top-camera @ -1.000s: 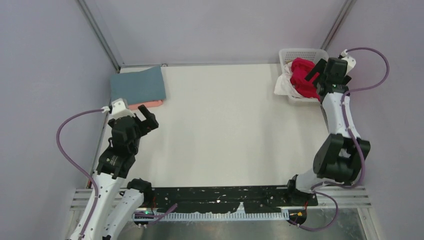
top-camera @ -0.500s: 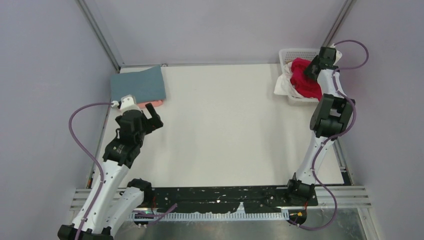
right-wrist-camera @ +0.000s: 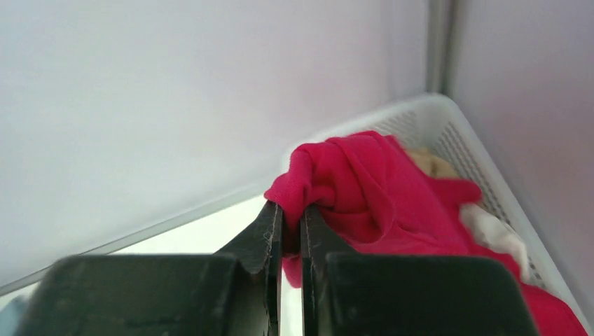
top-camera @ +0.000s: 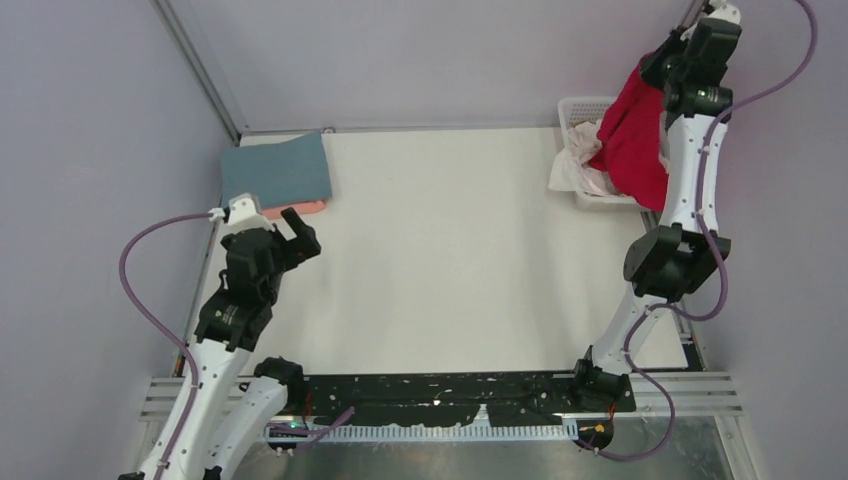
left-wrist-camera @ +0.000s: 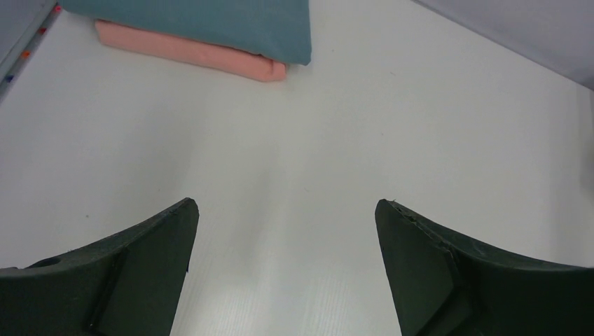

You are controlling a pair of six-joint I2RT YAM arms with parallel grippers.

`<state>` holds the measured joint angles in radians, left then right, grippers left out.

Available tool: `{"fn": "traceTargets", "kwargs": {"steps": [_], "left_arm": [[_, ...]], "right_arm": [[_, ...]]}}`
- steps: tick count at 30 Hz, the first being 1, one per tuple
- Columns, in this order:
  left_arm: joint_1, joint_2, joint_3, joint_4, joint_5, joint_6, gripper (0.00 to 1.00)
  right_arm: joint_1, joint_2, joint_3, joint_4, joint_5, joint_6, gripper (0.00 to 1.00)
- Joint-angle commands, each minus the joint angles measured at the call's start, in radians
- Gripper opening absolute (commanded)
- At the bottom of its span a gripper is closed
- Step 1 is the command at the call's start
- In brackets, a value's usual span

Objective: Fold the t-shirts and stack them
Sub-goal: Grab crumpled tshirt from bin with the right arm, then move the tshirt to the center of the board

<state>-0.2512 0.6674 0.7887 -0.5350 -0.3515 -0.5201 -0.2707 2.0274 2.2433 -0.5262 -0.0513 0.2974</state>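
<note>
Next, my right gripper rises back over the table's bare middle, then lowers, since the bright red t-shirt (top-camera: 637, 135) still hangs over the basket.
My right gripper (top-camera: 668, 62) (right-wrist-camera: 291, 210) is raised high over the back right corner and is shut on a fold of the bright red t-shirt (top-camera: 637, 135) (right-wrist-camera: 364, 189), which hangs down from it. White t-shirts (top-camera: 578, 168) lie bunched in the basket below. At the back left, a folded blue-grey t-shirt (top-camera: 277, 169) (left-wrist-camera: 210, 21) lies on a folded salmon pink t-shirt (top-camera: 305, 208) (left-wrist-camera: 189, 54). My left gripper (top-camera: 297, 233) (left-wrist-camera: 286, 210) hovers open just in front of that stack, with nothing between its fingers.
A white lattice basket (top-camera: 580, 108) (right-wrist-camera: 455, 133) stands at the table's back right corner, with white cloth spilling over its left rim. Grey walls with metal frame posts (top-camera: 200, 65) enclose the white table (top-camera: 440, 260).
My right gripper closed on the red t-shirt in the basket and rose, pulling the shirt up so it hangs. The left arm shifted only slightly and stayed open.
</note>
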Motion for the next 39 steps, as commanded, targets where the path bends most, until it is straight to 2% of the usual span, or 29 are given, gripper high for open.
{"fn": "traceTargets", "kwargs": {"steps": [1, 5, 10, 13, 15, 19, 20, 21, 22, 23, 24, 26, 27, 28, 30, 33, 34, 35, 36, 39], "left_arm": [[0.003, -0.056, -0.008, 0.035, 0.013, -0.004, 0.99], [0.003, -0.094, -0.019, 0.021, 0.016, -0.005, 0.99], [0.003, -0.133, -0.036, 0.005, 0.006, -0.007, 0.99], [0.003, -0.152, -0.051, -0.009, 0.0, -0.027, 0.99], [0.003, -0.159, -0.051, -0.027, -0.005, -0.048, 0.99], [0.003, -0.18, -0.045, -0.078, -0.004, -0.068, 0.99], [0.003, -0.184, -0.045, -0.091, -0.005, -0.07, 0.99], [0.003, -0.189, -0.042, -0.106, -0.007, -0.076, 0.99], [0.003, -0.192, -0.039, -0.124, -0.011, -0.081, 0.99], [0.003, -0.195, -0.038, -0.147, -0.009, -0.087, 0.99], [0.003, -0.198, -0.04, -0.158, -0.005, -0.092, 0.99], [0.003, -0.198, -0.054, -0.168, 0.009, -0.104, 0.99], [0.003, -0.194, -0.062, -0.169, 0.021, -0.107, 0.99], [0.003, -0.185, -0.069, -0.168, 0.04, -0.108, 0.99], [0.003, -0.156, -0.079, -0.162, 0.074, -0.112, 0.99], [0.003, -0.092, -0.075, -0.155, 0.125, -0.119, 0.99], [0.003, -0.067, -0.073, -0.149, 0.142, -0.12, 0.99], [0.003, -0.046, -0.07, -0.142, 0.158, -0.121, 0.99], [0.003, -0.022, -0.069, -0.134, 0.174, -0.124, 0.99], [0.003, 0.03, -0.072, -0.096, 0.221, -0.133, 0.99]], "right_arm": [[0.08, -0.28, 0.091, 0.063, -0.301, -0.002, 0.05], [0.197, -0.436, 0.05, 0.104, -0.44, 0.011, 0.05], [0.374, -0.513, 0.008, 0.222, -0.559, 0.104, 0.05], [0.437, -0.534, 0.01, 0.227, -0.595, 0.1, 0.05], [0.447, -0.58, -0.064, 0.23, -0.577, 0.077, 0.05], [0.449, -0.744, -0.4, 0.204, -0.318, -0.047, 0.07], [0.449, -0.806, -0.557, 0.206, -0.269, -0.057, 0.08], [0.449, -0.835, -0.645, 0.209, -0.167, -0.066, 0.11], [0.449, -0.885, -0.822, 0.232, -0.12, -0.058, 0.13], [0.448, -0.904, -0.908, 0.269, -0.048, -0.033, 0.14], [0.448, -0.927, -1.072, 0.287, -0.025, -0.014, 0.14], [0.447, -0.913, -1.256, 0.307, 0.005, 0.025, 0.22], [0.447, -0.894, -1.292, 0.277, 0.027, 0.024, 0.35], [0.447, -0.851, -1.327, 0.243, 0.1, 0.021, 0.53], [0.448, -0.796, -1.318, 0.118, 0.235, 0.017, 0.7], [0.448, -0.806, -1.302, -0.008, 0.393, 0.017, 0.85], [0.448, -0.822, -1.305, -0.017, 0.418, 0.018, 0.96], [0.45, -0.863, -1.313, -0.034, 0.417, 0.021, 1.0], [0.464, -0.881, -1.316, -0.043, 0.387, 0.022, 0.96], [0.553, -0.955, -1.335, -0.089, 0.251, -0.039, 0.95]]}}
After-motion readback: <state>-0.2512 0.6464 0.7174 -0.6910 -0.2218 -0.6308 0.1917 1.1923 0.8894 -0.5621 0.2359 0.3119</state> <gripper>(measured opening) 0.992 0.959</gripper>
